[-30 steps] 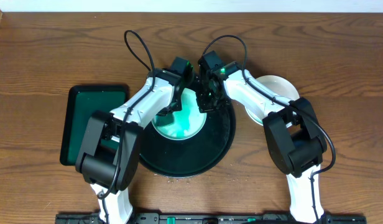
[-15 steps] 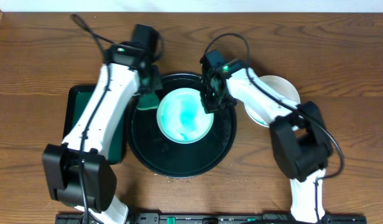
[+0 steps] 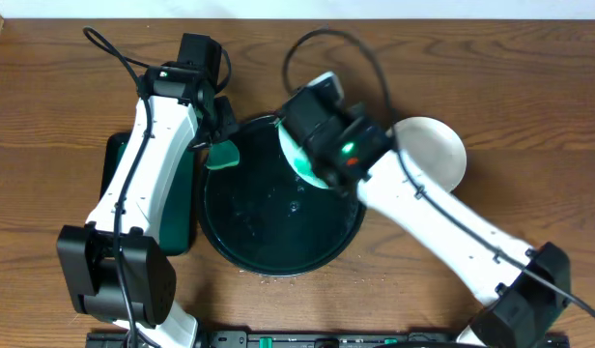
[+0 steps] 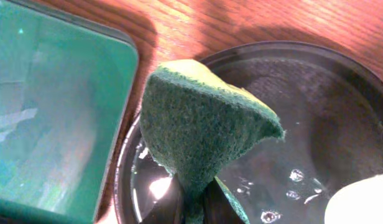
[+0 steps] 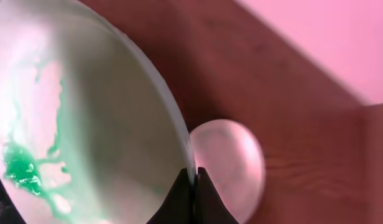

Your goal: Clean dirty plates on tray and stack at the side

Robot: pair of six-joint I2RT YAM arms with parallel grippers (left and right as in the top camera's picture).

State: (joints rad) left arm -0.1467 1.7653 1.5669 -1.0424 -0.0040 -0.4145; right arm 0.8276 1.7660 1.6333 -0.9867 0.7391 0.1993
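Note:
Next, my right gripper moves to the right in the overhead view, then down, and releases the mint-green plate's rim atop the white plate (image 3: 438, 145) (image 5: 231, 163). The white plate lies beside the tray.
My right gripper (image 5: 193, 177) is shut on the rim of a pale mint-green plate (image 5: 86, 124), holding it tilted on edge; a green smear (image 5: 20, 165) shows on its face. From overhead this plate (image 3: 295, 157) hangs over the back of the round black tray (image 3: 278, 242), partly hidden under the right gripper (image 3: 309, 155). My left gripper (image 4: 194, 200) is shut on a folded green sponge (image 4: 198, 124) above the tray's left rim (image 4: 126, 180); overhead, the sponge (image 3: 221, 155) sits below the left gripper (image 3: 216, 135). A white plate (image 3: 438, 145) lies on the table to the right of the tray.
A dark green rectangular tray (image 3: 182, 198) lies left of the black tray, mostly under my left arm; the left wrist view shows its green floor (image 4: 48, 112). Water drops (image 4: 295, 175) dot the black tray. The right arm stretches across the table's right front.
The left gripper drew the sponge off the plate to the tray's left rim. The right gripper has lifted the plate off the tray and tipped it on edge.

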